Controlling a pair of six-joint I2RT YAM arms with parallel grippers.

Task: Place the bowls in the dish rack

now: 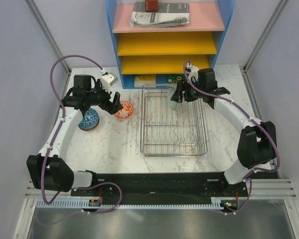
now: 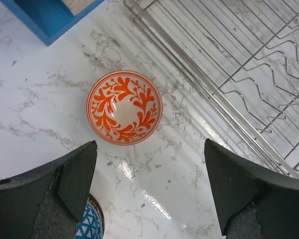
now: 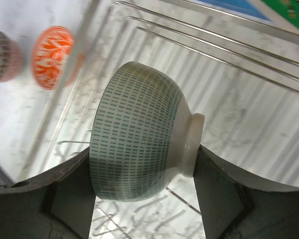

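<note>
The pale green bowl hangs above the rack's wires. My right gripper will turn and go down next toward the rack's far corner, away from the red-orange bowl.
The chrome wire dish rack [image 1: 173, 144] lies at the table's middle. My right gripper [image 1: 178, 95] is shut on the pale green bowl [image 1: 173, 98], held on its side over the rack's far end. In the right wrist view the bowl [image 3: 137, 144] sits between both fingers of that gripper [image 3: 142, 169], above the rack wires [image 3: 229, 59]. My left gripper [image 1: 112, 104] is open and empty, just left of the red-orange bowl [image 1: 124, 110]. The blue bowl [image 1: 88, 119] stands further left. In the left wrist view the gripper [image 2: 149, 149] hovers just short of the red-orange bowl [image 2: 124, 107]. The blue bowl is partly in view at the bottom edge.
The blue-framed shelf unit [image 1: 169, 35] with yellow and pink trays stands behind the rack. Its corner shows in the left wrist view [image 2: 50, 15]. The rack's edge [image 2: 214, 94] runs right of the red-orange bowl. A blurred patterned bowl [image 3: 2, 55] sits at the right wrist view's left edge.
</note>
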